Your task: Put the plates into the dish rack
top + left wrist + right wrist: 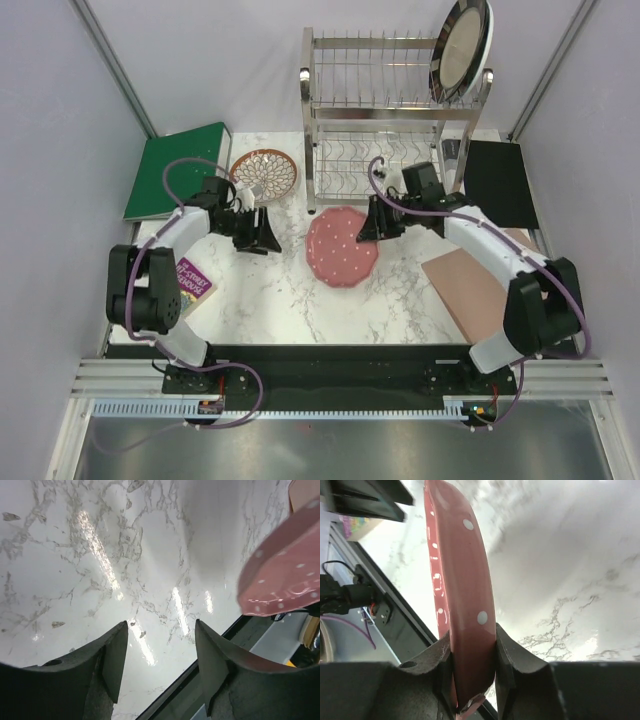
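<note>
The free slots of the top level beside the dark-rimmed plate [417, 74] are above and outward of my right gripper. I should raise it outward to them next and release the pink plate.
My right gripper [368, 228] is shut on the rim of the pink plate with white dots [340, 247], holding it above the marble table in front of the dish rack [390, 110]. In the right wrist view the pink plate [462, 580] stands edge-on between my fingers [512, 660]. It also shows in the left wrist view [285, 575]. My left gripper [262, 238] is open and empty over the table, left of the pink plate. The dark-rimmed plate with beige centre [462, 48] stands in the rack's top tier at the right. The brown-and-white petal plate [264, 172] lies left of the rack. The strawberry plate is out of view.
A green book [178, 168] lies at the back left, a purple booklet [190, 285] at the front left. A tan board [468, 290] lies at the right, a black mat [500, 180] behind it. A dark cup [452, 152] sits by the rack's lower right.
</note>
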Tool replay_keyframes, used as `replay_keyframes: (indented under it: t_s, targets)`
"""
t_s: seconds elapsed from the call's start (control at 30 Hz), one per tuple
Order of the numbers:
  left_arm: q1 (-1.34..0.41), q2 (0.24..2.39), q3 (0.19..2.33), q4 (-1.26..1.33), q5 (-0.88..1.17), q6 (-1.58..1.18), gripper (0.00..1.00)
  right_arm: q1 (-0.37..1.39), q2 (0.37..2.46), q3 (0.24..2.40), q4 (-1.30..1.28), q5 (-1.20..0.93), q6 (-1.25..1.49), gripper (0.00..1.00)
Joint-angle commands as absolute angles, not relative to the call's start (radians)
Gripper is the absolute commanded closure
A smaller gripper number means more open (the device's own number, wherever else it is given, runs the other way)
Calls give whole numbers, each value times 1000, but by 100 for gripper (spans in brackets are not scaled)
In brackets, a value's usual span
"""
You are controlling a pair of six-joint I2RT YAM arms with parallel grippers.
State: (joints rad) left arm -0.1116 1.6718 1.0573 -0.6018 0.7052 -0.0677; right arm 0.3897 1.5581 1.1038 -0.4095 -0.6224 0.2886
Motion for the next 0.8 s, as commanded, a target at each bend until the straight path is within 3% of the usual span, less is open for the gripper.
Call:
replay_keyframes:
  t_s: [0.0, 0.17, 0.37, 0.47, 0.57, 0.77]
  targets:
    - [-104, 1537, 1066, -637, 670, 32, 33, 394, 1372, 1391, -604, -641, 126, 100]
    - [-104, 1540, 1063, -635, 709, 43, 32, 394, 1344, 1719, -759, -555, -95, 100]
    - [-112, 1617, 1117, -646, 807, 28, 35, 394, 1442, 2159, -741, -367, -130, 100]
    - [-123, 1606, 1144, -640, 802, 41, 36, 394, 1477, 2230, -582, -131, -103, 100]
    - [-144, 1579, 1154, -634, 825, 78, 36, 394, 1457, 2154, -326, 165, -29, 100]
    - [-183, 1534, 1114, -611, 805, 103, 36, 449, 1620, 2310, -192, 645, -66, 100]
